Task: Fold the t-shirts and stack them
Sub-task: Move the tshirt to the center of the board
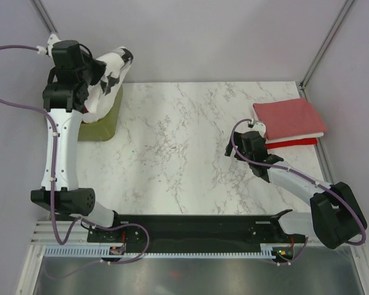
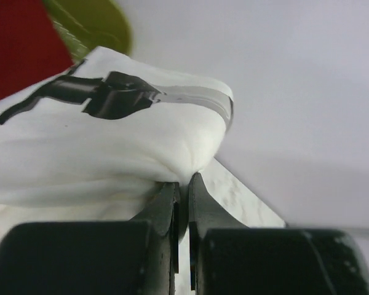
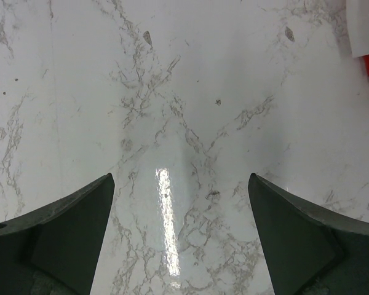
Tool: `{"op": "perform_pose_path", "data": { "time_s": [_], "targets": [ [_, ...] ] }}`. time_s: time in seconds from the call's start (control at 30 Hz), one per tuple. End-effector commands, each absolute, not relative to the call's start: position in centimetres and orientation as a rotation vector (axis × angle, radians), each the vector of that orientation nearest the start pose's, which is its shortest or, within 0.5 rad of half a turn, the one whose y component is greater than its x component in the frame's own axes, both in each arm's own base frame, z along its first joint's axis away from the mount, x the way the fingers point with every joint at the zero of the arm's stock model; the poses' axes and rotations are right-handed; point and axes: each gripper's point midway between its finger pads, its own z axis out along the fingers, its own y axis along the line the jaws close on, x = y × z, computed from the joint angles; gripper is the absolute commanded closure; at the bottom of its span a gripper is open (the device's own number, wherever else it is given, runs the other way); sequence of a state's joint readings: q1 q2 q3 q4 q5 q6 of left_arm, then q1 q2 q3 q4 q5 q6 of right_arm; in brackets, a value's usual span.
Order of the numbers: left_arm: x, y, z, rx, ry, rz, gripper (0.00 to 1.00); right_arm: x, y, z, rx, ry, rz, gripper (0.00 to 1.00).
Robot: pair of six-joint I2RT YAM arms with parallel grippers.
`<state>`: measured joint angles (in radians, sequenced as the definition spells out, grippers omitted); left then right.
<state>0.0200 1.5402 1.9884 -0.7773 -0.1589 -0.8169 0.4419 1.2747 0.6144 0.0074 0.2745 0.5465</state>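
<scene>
I will next swing my left gripper past the tub's rim (image 2: 92, 21) and release the shirt over the open marble, empty to its right in the top view.
My left gripper (image 2: 183, 178) is shut on a bunched fold of the white t-shirt (image 2: 111, 141) with black marks. It holds the shirt up over the olive-green tub (image 1: 101, 123) at the table's back left, and the cloth (image 1: 109, 74) hangs from under the wrist. Red cloth (image 2: 18, 43) shows beside the tub's rim (image 2: 92, 21). At the right edge lies a folded stack: a salmon pink t-shirt (image 1: 289, 115) on top, a white layer, then a red t-shirt (image 1: 293, 142) lowest. My right gripper (image 3: 179, 178) is open over bare marble, left of that stack.
The marble table (image 1: 178, 141) stretches between the tub and the stack. Grey walls and frame posts close in the back and sides. A black rail (image 1: 197, 227) with the arm bases runs along the near edge. A corner of the stack (image 3: 366, 24) shows in the right wrist view.
</scene>
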Motion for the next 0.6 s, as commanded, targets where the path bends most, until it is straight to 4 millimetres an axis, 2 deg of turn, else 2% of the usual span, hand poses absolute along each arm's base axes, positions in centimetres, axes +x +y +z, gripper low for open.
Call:
{"op": "perform_pose_path", "data": {
  "time_s": [0.0, 0.03, 0.07, 0.13, 0.17, 0.23, 0.27, 0.3, 0.37, 0.4, 0.43, 0.47, 0.5, 0.53, 0.57],
  "targets": [
    [40.1, -8.2, 51.8, -0.709, 1.528, -0.709, 0.98, 33.6, 12.2, 10.6, 0.301, 2.111, 0.251, 0.02],
    [39.3, -9.6, 52.6, -0.687, 1.514, -0.738, 0.98, 33.6, 12.1, 10.7, 0.307, 2.105, 0.251, 0.02],
    [37.9, -12.0, 54.1, -0.647, 1.485, -0.797, 0.98, 33.6, 11.8, 11.0, 0.317, 2.092, 0.245, 0.02],
    [36.8, -14.1, 55.0, -0.624, 1.467, -0.860, 0.98, 33.4, 11.7, 11.1, 0.317, 2.085, 0.246, 0.02],
    [36.2, -15.3, 55.3, -0.618, 1.465, -0.908, 0.98, 33.3, 11.6, 11.4, 0.326, 2.075, 0.250, 0.02],
    [36.6, -16.3, 54.4, -0.630, 1.488, -0.931, 0.98, 33.1, 11.2, 11.6, 0.332, 2.060, 0.241, 0.02],
    [37.0, -16.6, 53.7, -0.635, 1.506, -0.925, 0.98, 33.0, 11.2, 12.1, 0.336, 2.045, 0.246, 0.02],
    [37.8, -16.7, 52.2, -0.644, 1.538, -0.898, 0.98, 32.9, 10.9, 12.0, 0.340, 2.039, 0.241, 0.02],
    [38.9, -16.1, 49.5, -0.683, 1.570, -0.809, 0.98, 32.7, 10.7, 12.6, 0.344, 2.016, 0.246, 0.02],
    [40.0, -16.0, 46.2, -0.703, 1.619, -0.744, 0.98, 32.6, 10.6, 12.6, 0.346, 2.011, 0.247, 0.02],
    [40.8, -15.2, 44.2, -0.731, 1.632, -0.663, 0.92, 32.5, 10.6, 12.9, 0.346, 2.000, 0.252, 0.02],
    [41.4, -15.0, 42.4, -0.738, 1.653, -0.616, 0.77, 32.4, 10.5, 13.1, 0.349, 1.992, 0.253, 0.02],
    [42.3, -15.2, 37.9, -0.736, 1.735, -0.538, 0.22, 32.3, 10.3, 13.0, 0.353, 1.988, 0.249, 0.02],
    [42.9, -15.4, 36.2, -0.719, 1.761, -0.508, 0.01, 32.3, 10.2, 13.1, 0.355, 1.983, 0.245, 0.02],
    [43.3, -15.7, 34.2, -0.686, 1.815, -0.467, 0.00, 32.2, 10.1, 13.3, 0.359, 1.976, 0.249, 0.02]
  ]
}}
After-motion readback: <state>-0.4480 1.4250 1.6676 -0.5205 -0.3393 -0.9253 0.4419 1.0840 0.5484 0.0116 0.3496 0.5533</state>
